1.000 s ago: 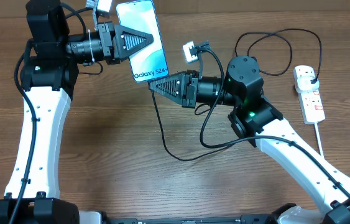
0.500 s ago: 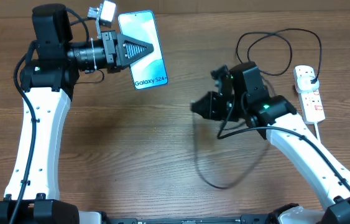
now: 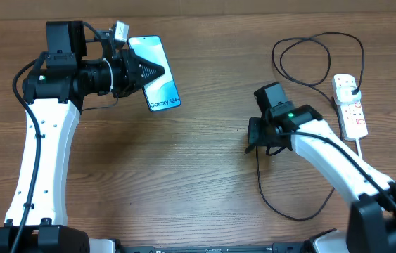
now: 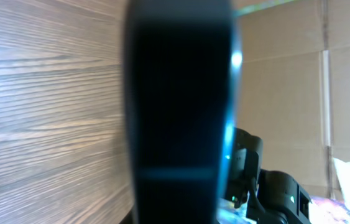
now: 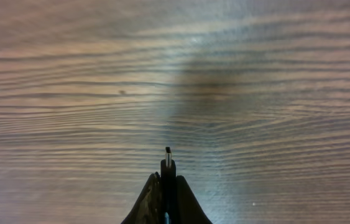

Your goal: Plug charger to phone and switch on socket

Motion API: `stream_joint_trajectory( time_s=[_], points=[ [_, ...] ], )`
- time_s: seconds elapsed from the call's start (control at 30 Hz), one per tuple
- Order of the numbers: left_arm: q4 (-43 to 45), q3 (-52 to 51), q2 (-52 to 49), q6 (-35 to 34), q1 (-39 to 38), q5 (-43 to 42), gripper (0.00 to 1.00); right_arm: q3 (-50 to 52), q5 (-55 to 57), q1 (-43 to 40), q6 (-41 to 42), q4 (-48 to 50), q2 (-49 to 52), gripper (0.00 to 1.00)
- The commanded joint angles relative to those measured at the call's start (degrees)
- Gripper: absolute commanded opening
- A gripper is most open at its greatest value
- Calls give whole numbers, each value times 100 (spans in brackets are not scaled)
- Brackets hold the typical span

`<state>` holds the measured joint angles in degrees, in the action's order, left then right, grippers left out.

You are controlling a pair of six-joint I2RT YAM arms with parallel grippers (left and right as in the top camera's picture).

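My right gripper still holds the charger's connector (image 5: 168, 155) above bare tabletop. I will next lower my right gripper to the wood below it and open the fingers there.
My left gripper (image 3: 154, 72) is shut on the phone (image 3: 161, 91), holding it tilted above the table's back left with its blue "Galaxy S24" screen showing. In the left wrist view the phone (image 4: 181, 112) is an edge-on dark slab that hides the fingers. Right of centre, my right gripper (image 3: 253, 136) points down at the table. It is shut on the charger's connector (image 5: 168, 155), whose metal tip sticks out past the fingers (image 5: 187, 196). The black charger cable (image 3: 285, 214) loops across the table, and its plug (image 3: 351, 87) sits in the white socket (image 3: 353, 112) at the far right.
The socket's thick white cord (image 3: 363, 156) runs toward the front right, beside my right arm. A loop of charger cable (image 3: 317, 39) lies at the back right. Bare wooden tabletop (image 3: 183, 169) separates the two arms.
My right gripper has pulled away from the phone to the right and turned down toward the table, taking the connector and cable along. The left gripper has shifted slightly and tilted the phone.
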<state>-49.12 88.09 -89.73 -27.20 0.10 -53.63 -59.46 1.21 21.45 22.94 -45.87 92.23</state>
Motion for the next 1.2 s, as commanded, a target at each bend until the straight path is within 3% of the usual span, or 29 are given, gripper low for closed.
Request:
stream_joint_trajectory(
  time_s=[0.0, 0.4, 0.63, 1.03, 1.17],
  points=[
    [-63, 13, 210, 306, 20, 251, 4, 66, 216, -11, -46, 105, 291, 4],
    [-492, 13, 210, 522, 20, 588, 4, 66, 216, -11, -50, 422, 1021, 4],
    [-531, 13, 210, 540, 20, 605, 4, 66, 107, -9, -50, 280, 1040, 25],
    [-555, 13, 210, 538, 20, 603, 4, 66, 0, -9, -50, -48, 1040, 25],
    [-553, 13, 210, 538, 20, 603, 4, 66, 0, -9, -50, -55, 1040, 19]
  ],
)
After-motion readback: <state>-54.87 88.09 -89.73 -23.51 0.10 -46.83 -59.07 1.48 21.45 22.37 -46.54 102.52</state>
